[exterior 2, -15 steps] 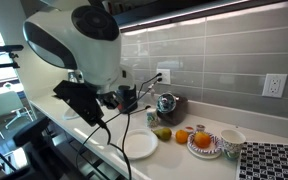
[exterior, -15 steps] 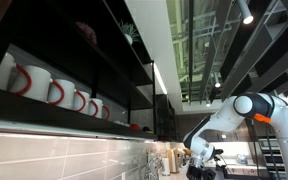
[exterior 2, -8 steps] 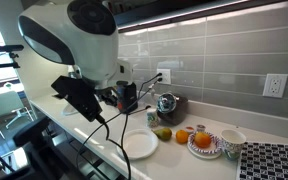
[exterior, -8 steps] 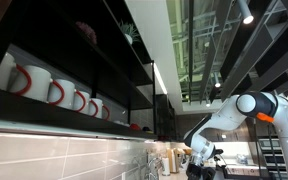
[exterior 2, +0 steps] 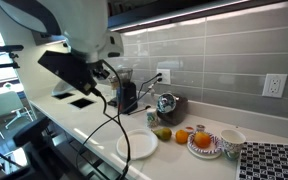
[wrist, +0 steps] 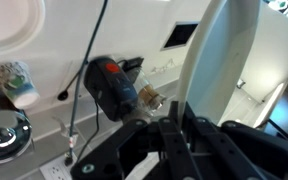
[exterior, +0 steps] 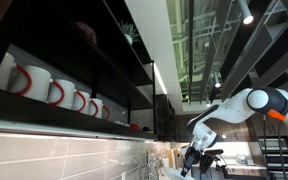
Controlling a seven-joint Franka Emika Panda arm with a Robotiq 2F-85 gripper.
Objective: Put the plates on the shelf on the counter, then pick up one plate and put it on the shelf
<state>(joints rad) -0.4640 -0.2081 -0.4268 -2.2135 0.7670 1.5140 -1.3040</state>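
Note:
The shelf level beyond the white mugs is above and outward of my gripper. My gripper needs to lift next, reach outward onto that level, then let go of the plate's rim.
In the wrist view my gripper (wrist: pixel 176 118) is shut on the rim of a white plate (wrist: pixel 224 50), which I see edge-on rising toward the top right. A second white plate (exterior 2: pixel 137 146) lies flat on the counter (exterior 2: pixel 89 122); it also shows in the wrist view (wrist: pixel 9 18) at the top left. The black shelf (exterior: pixel 94 50) fills the left of an exterior view, with a row of white mugs with red handles (exterior: pixel 54 92) on one tier. There my gripper (exterior: pixel 193 161) hangs far off, below the level of the shelf boards.
On the counter stand a black appliance (exterior 2: pixel 127 96), a shiny jar (exterior 2: pixel 166 104), a patterned cup (wrist: pixel 14 82), a plate of oranges (exterior 2: pixel 204 142), a bowl (exterior 2: pixel 231 139) and a patterned mat (exterior 2: pixel 274 160). A tiled wall with outlets (exterior 2: pixel 274 85) is behind. Cables hang from my arm (exterior 2: pixel 54 25).
My arm has lifted up and away from the counter, taking the gripped plate with it. The plate on the counter has stayed where it was.

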